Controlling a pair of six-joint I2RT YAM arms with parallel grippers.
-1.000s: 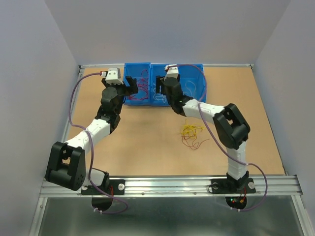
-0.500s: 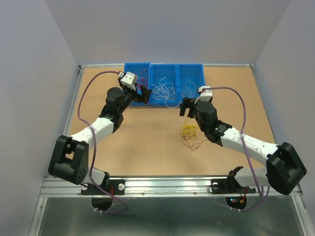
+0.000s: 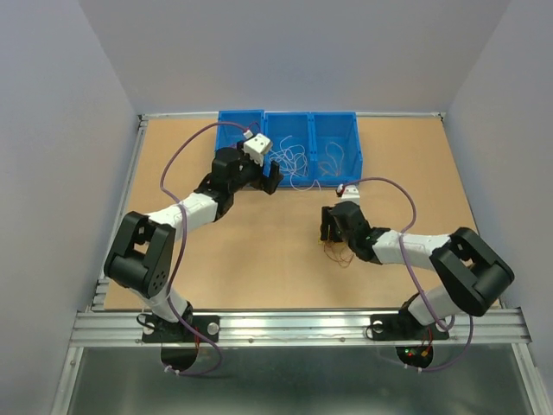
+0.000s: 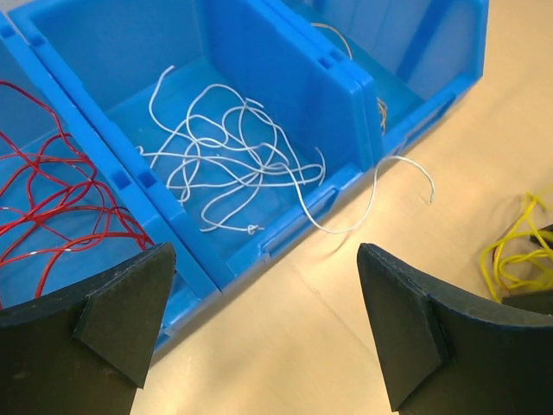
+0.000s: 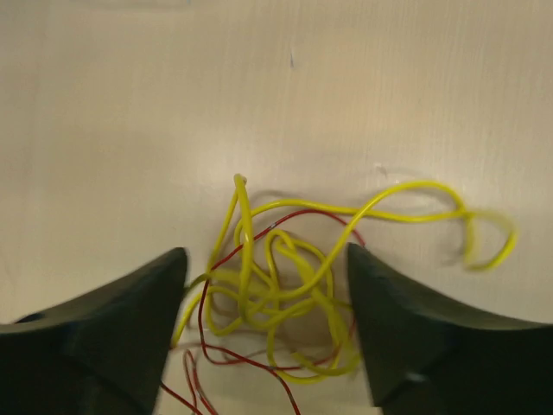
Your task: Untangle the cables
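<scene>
I should next move my left gripper back and across onto the yellow cable to its right in the top view, because red cable weaves through the tangle.
A tangle of yellow cables [image 5: 289,290] with a thin red cable [image 5: 259,363] woven through it lies on the table. My right gripper [image 5: 266,290] is open, low over it, one finger on each side of the tangle; in the top view the right gripper [image 3: 333,226] hides most of it. White cables [image 4: 225,151] lie in the middle blue bin [image 4: 259,246], and one white strand [image 4: 373,194] hangs over its front rim onto the table. Red cables [image 4: 52,207] lie in the left bin. My left gripper [image 4: 263,337] is open and empty in front of the bins, also seen in the top view [image 3: 270,179].
Three joined blue bins [image 3: 341,130] stand at the back of the table. The right bin holds a few orange strands [image 4: 380,108]. The yellow tangle shows at the right edge of the left wrist view [image 4: 518,251]. Purple arm cables loop above both arms.
My right arm swung from the bins down to the yellow and red tangle on the table. My left gripper moved right, from the left bin to the front of the middle bin.
</scene>
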